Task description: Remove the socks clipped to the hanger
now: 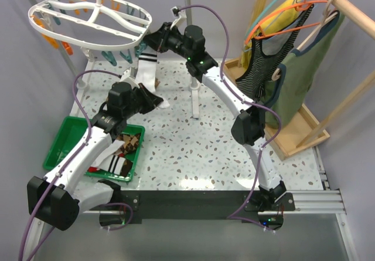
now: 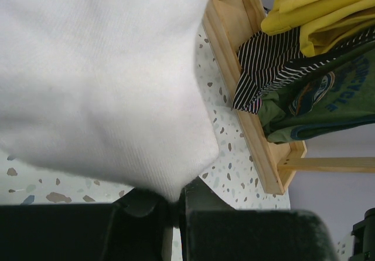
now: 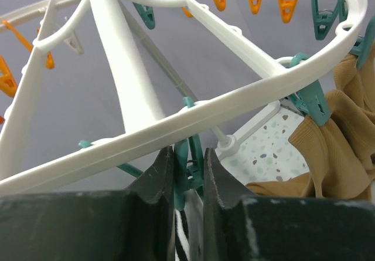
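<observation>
I should move my left gripper back and down from the hanger [image 1: 96,17] next and tilt it over the green bin with the white sock, because other socks lie there.
The white oval hanger [image 1: 96,17] hangs at the back left, with orange and teal clips on it. A white sock with black stripes [image 1: 145,70] hangs from its near edge. My left gripper [image 1: 155,101] is shut on the lower part of this sock, whose white fabric [image 2: 99,79] fills the left wrist view. My right gripper [image 1: 153,40] is at the hanger's rim [image 3: 234,100]. Its jaws are closed on the teal clip [image 3: 188,167] that holds the striped sock [image 3: 186,240]. A tan sock [image 3: 334,149] hangs from a neighbouring teal clip [image 3: 310,100].
A green bin [image 1: 58,141] at the front left holds several socks [image 1: 120,152]. A wooden rack [image 1: 299,126] at the right carries a striped tank top [image 1: 261,67] and a green garment [image 1: 304,67] on plastic hangers. A white stand post [image 1: 194,97] rises mid-table.
</observation>
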Tool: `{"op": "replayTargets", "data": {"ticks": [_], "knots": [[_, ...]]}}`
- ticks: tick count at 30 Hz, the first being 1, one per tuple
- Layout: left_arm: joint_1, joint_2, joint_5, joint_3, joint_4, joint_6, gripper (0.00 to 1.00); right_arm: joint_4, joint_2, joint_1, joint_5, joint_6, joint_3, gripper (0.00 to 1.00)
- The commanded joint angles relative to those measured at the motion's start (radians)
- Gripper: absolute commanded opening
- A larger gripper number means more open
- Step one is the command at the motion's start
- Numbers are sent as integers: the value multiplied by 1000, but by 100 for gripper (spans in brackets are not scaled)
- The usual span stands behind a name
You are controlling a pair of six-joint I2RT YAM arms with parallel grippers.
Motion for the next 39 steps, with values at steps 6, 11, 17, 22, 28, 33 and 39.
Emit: {"op": "replayTargets", "data": {"ticks": [6, 11, 17, 22, 28, 33, 39], "knots": [[-4, -13, -1, 11, 3, -2, 0, 43, -2, 3, -11, 2, 16, 0], [-2, -39, -25, 19, -36, -3, 0, 41, -2, 5, -11, 5, 13, 0], [-2, -98, -175, 122, -340, 9, 0, 29, -21, 5, -6, 4, -14, 0], [-2, -183, -337, 148, -566, -22, 0, 12, -36, 5, -5, 2, -34, 0], [13, -263, -473, 88, -798, -102, 0, -14, -56, 5, 1, -7, -48, 0], [137, -244, -448, 71, -996, -148, 0, -37, -64, 6, 4, -12, -45, 0], [213, -258, -430, 53, -958, -88, 0, -45, -73, 6, 1, -9, -54, 0]]}}
